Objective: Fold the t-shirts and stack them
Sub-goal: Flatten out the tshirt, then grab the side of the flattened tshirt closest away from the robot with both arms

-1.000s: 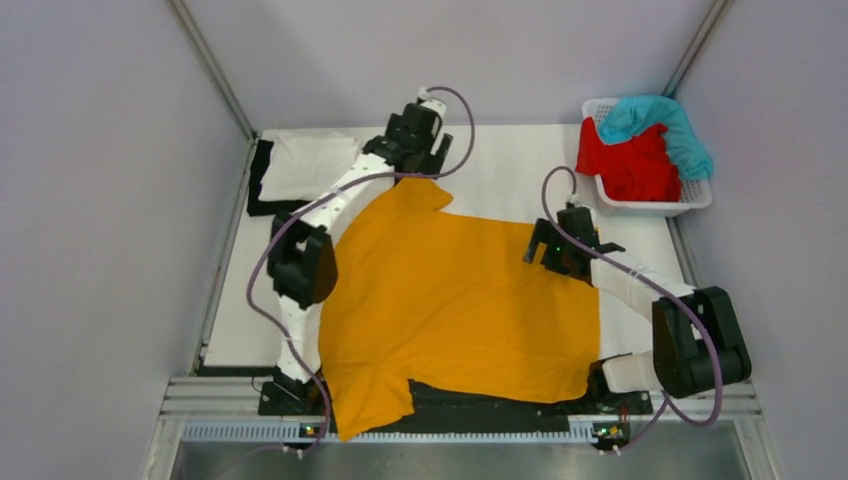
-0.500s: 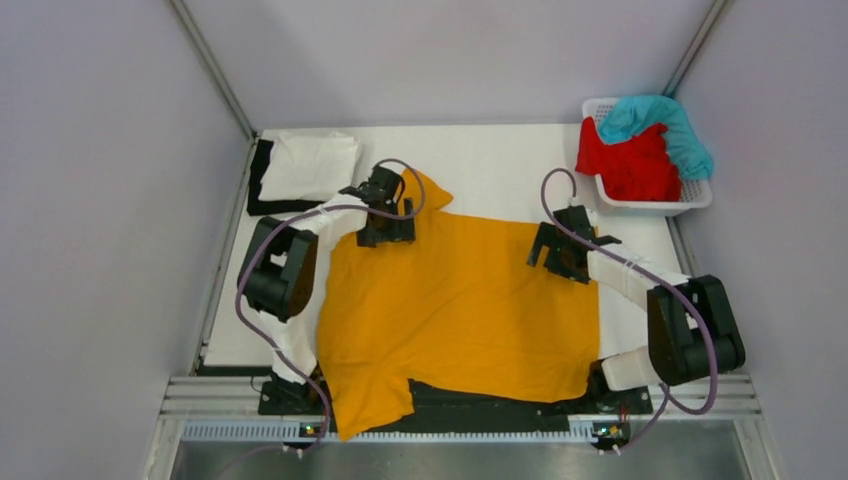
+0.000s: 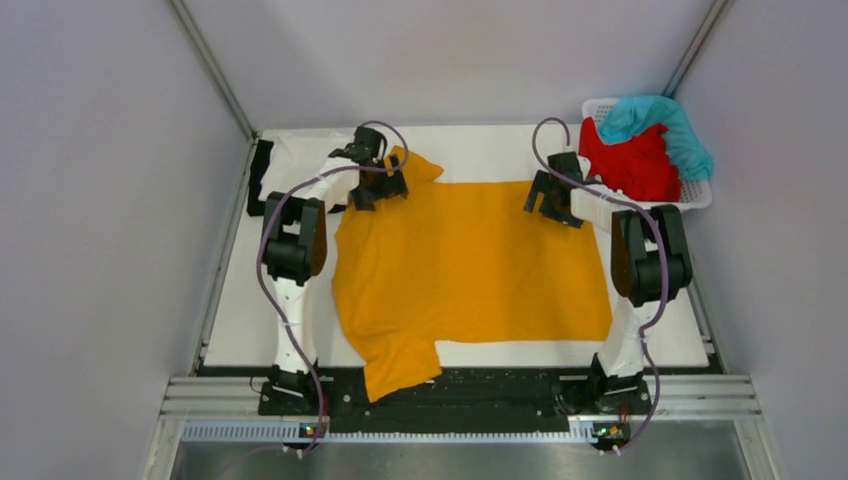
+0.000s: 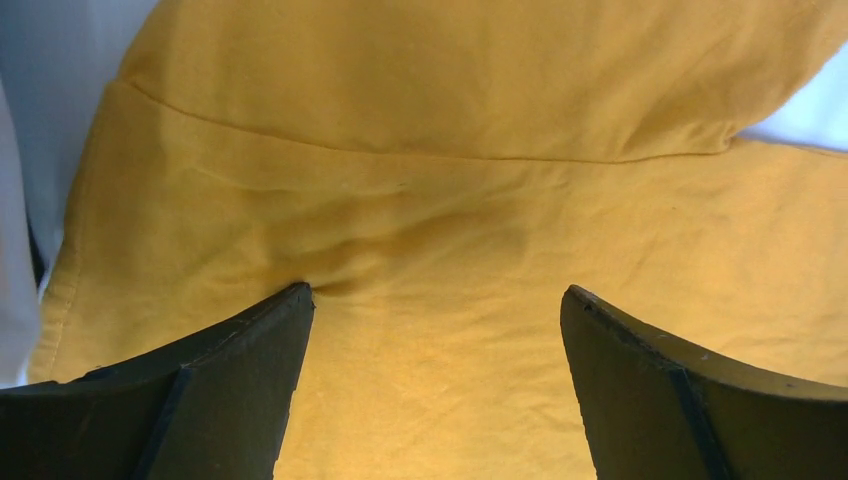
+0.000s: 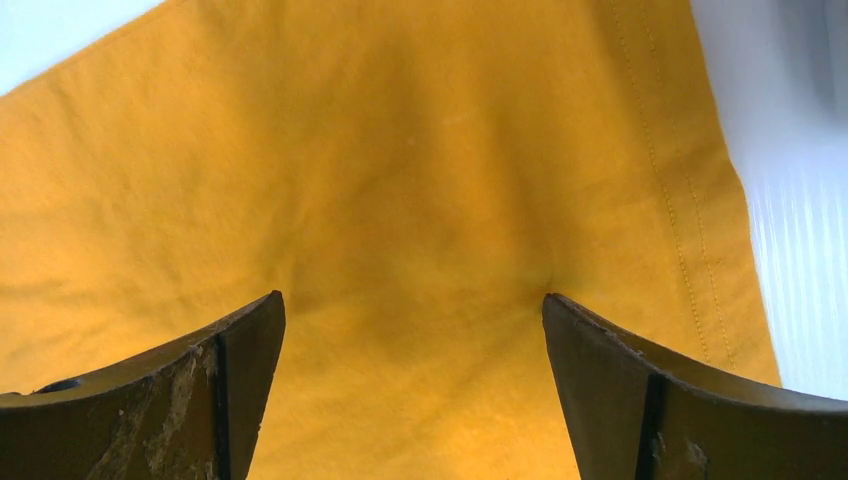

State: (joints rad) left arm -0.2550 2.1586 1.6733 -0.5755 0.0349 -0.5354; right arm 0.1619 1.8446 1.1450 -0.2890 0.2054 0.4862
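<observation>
I will lift my left gripper off the shirt's far shoulder next and move it back across the shirt, down onto the near sleeve's hem (image 3: pixel 404 386), because that sleeve hangs over the edge of the table.
A mustard-orange t-shirt (image 3: pixel 470 260) lies spread flat on the white table (image 3: pixel 480 150); one sleeve hangs over the near edge. My left gripper (image 3: pixel 378 186) is open, its fingertips pressed on the shirt's far left shoulder by the sleeve; the cloth fills the left wrist view (image 4: pixel 435 300). My right gripper (image 3: pixel 553 197) is open, pressed on the shirt's far right corner near the hem (image 5: pixel 412 305). A folded white t-shirt (image 3: pixel 295 160) lies on a black one (image 3: pixel 262 160) at the back left. A red t-shirt (image 3: pixel 630 165) and a teal one (image 3: pixel 660 120) fill the basket.
The white slotted basket (image 3: pixel 655 207) stands at the back right, close to my right arm. The folded stack is just left of my left arm. Grey walls close in both sides. A black rail (image 3: pixel 500 385) runs along the near edge.
My left gripper came down from the back onto the shirt. Both grippers then slid toward the far edge, dragging the orange shirt away from the near edge and flattening it.
</observation>
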